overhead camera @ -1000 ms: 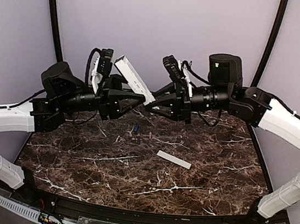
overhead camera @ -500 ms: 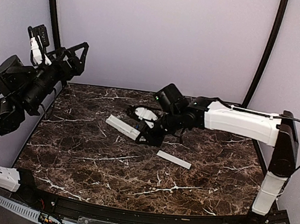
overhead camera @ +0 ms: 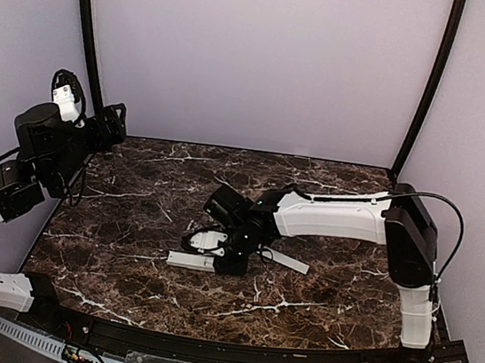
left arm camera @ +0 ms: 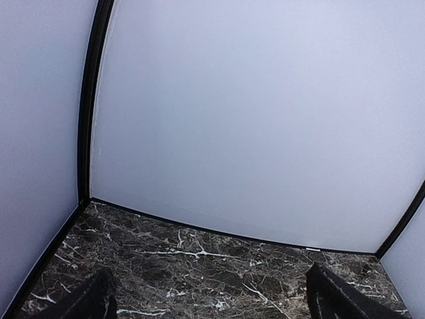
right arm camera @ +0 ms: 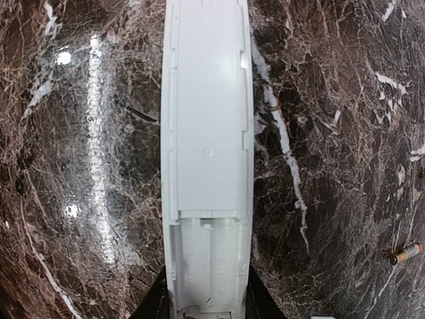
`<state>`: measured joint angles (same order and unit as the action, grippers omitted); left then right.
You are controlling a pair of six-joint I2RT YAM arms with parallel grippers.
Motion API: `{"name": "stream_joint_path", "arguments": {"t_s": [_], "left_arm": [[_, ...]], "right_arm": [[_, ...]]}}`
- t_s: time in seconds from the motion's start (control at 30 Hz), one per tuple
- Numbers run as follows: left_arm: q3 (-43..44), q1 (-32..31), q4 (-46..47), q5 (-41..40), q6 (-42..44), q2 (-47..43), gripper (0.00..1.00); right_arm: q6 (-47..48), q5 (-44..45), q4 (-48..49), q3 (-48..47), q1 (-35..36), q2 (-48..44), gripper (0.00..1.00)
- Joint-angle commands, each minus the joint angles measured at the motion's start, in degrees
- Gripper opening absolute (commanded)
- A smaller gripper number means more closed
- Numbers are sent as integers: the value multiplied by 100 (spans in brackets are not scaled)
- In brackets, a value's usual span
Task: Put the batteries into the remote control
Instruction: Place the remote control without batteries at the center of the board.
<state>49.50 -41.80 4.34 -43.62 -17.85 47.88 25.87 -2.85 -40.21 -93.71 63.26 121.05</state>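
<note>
The right gripper next needs to go down and slightly toward the table's near edge and let go of the remote control (overhead camera: 186,260) on the table, because the remote control's empty battery bay is facing up.
The white remote control (overhead camera: 186,260) is low over the front middle of the table, and my right gripper (overhead camera: 219,255) is shut on one end of it. In the right wrist view the remote control (right arm camera: 206,133) runs straight away from my right gripper (right arm camera: 206,309), a black finger on each long side. Its open battery bay faces up and holds nothing. One small battery (right arm camera: 406,253) lies on the marble to the right; in the top view the batteries do not show. My left gripper (overhead camera: 107,123) is raised at the far left, open and empty (left arm camera: 212,302).
A flat white cover strip (overhead camera: 286,261) lies on the dark marble table (overhead camera: 131,212) just right of the right gripper. The right arm stretches across the table's middle. Black frame posts and pale walls close in the back and sides.
The left gripper let go of the remote, opened wide and drew back to the far left. The right arm carried the remote from mid-air down to the front middle of the table.
</note>
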Motion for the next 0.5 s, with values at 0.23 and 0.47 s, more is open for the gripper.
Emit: {"name": "stream_joint_path", "arguments": {"t_s": [0.23, 0.47], "left_arm": [[-27, 141, -30, 80, 102, 151, 99], [-124, 230, 36, 88, 163, 152, 99]], "right_arm": [[142, 162, 1, -106, 208, 486, 0], [142, 257, -62, -63, 245, 502, 24]]}}
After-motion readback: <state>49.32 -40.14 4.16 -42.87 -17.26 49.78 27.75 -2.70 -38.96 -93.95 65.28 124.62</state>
